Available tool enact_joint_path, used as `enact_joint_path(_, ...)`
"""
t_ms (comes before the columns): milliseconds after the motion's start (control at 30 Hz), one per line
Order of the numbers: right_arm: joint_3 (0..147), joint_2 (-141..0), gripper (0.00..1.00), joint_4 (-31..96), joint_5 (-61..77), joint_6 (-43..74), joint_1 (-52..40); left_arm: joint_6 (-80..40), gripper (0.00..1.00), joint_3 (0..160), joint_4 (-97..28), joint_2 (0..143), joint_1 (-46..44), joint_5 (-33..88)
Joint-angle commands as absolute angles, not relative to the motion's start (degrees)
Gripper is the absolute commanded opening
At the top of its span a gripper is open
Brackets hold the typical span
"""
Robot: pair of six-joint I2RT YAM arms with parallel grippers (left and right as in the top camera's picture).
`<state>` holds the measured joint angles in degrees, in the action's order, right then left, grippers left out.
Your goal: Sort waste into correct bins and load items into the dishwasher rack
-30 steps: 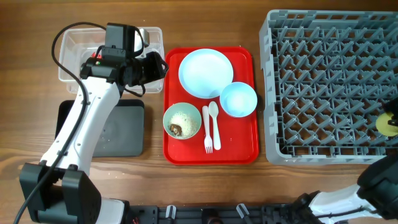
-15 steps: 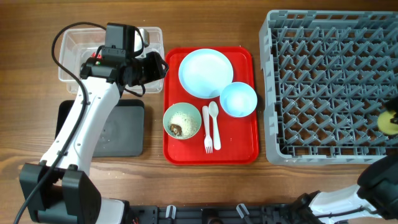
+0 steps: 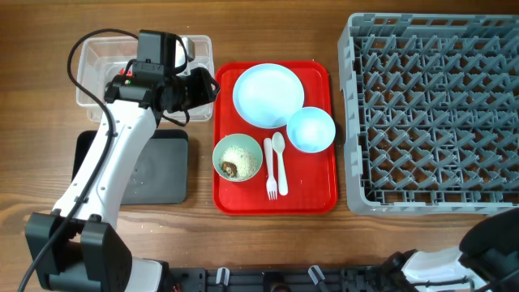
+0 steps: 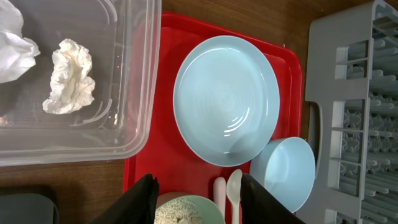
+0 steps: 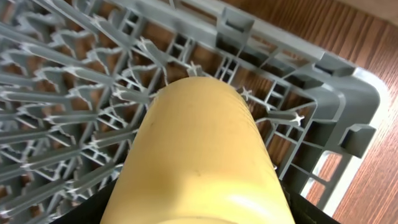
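My right gripper lowers the yellow cup onto the empty pegs by the grey rack's corner next, then releases the cup.
My left gripper is open and empty, at the right edge of the clear tub. White tissue scraps lie in the tub; a bit of the red wrapper shows. On the red tray are the pale blue plate, the blue bowl, the green bowl with rice crumbs and a brown lump, the spoon and the fork. My right gripper is shut on the yellow cup, held over a corner of the grey rack.
The black tray lies in front of the tub, under my left arm. The right arm shows only at the bottom right corner of the overhead view. Wooden table surrounds the rack.
The yellow cup, seen at the rack's right edge in the overhead view, has left that view. The right arm has drawn back toward the bottom right. The left arm has not moved.
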<state>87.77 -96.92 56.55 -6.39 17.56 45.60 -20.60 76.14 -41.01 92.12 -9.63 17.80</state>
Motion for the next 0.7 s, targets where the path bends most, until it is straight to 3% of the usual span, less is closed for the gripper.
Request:
enact_joint_path(0, 85.1, -100.1, 0.23, 56.1, -8.6, 18.2, 45.8, -19.7, 0.44, 76.5, -41.0, 90.8, -9.4, 16.8)
enact_joint_path(233, 84.6, -103.5, 0.25, 56.8, -8.6, 18.0, 45.8, -19.7, 0.44, 76.5, -41.0, 90.8, -9.4, 16.8)
enact_joint_path(333, 84.6, -103.7, 0.51, 56.6, -8.6, 18.1, 45.8, -19.7, 0.44, 76.5, -41.0, 90.8, -9.4, 16.8)
enact_joint_path(467, 84.6, -103.7, 0.78, 56.6, -8.5, 18.0, 45.8, -19.7, 0.45, 76.5, -41.0, 90.8, -9.4, 16.8)
enact_joint_path(667, 85.2, -103.5, 0.90, 57.6, -5.5, 18.0, 45.8, -19.7, 0.50, 76.5, -41.1, 90.8, -9.4, 16.8)
